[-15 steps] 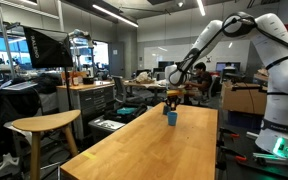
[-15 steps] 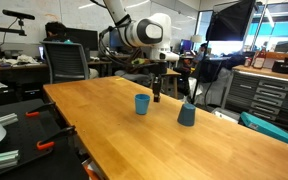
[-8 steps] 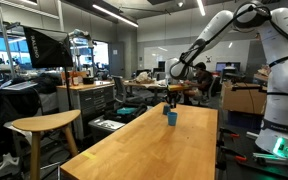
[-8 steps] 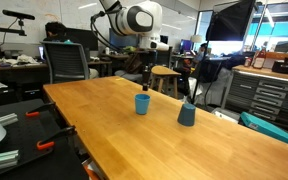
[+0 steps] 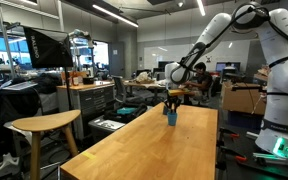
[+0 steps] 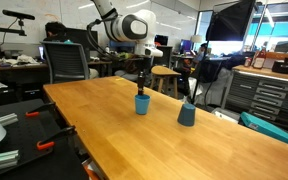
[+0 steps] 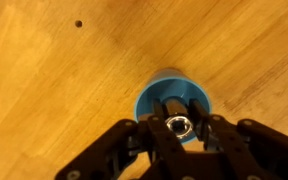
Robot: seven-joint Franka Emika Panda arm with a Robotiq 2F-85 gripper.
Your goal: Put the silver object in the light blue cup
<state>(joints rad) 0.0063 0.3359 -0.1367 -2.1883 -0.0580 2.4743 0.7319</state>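
I should move my gripper straight down into the light blue cup's opening (image 6: 142,97) (image 7: 173,95) and let go of the silver object there, because the object is already hanging right over that opening.
The light blue cup (image 7: 173,98) stands upright on the wooden table (image 7: 54,80); it also shows in both exterior views (image 6: 142,103) (image 5: 170,118). My gripper (image 7: 178,124) hangs right above the cup's mouth, shut on the silver object (image 7: 177,125), a small silver ring-shaped piece held between the fingertips. In an exterior view the gripper (image 6: 142,85) points straight down just over the cup. A second, darker blue-grey cup (image 6: 187,114) stands to the side on the same table.
The long wooden table (image 6: 134,140) has a dark spot (image 7: 78,23) on its surface. A wooden stool (image 5: 44,127) stands beside the table. Office chairs, desks and a seated person (image 6: 56,40) are behind it.
My gripper with the silver object has moved sideways from beside the light blue cup to directly above it.
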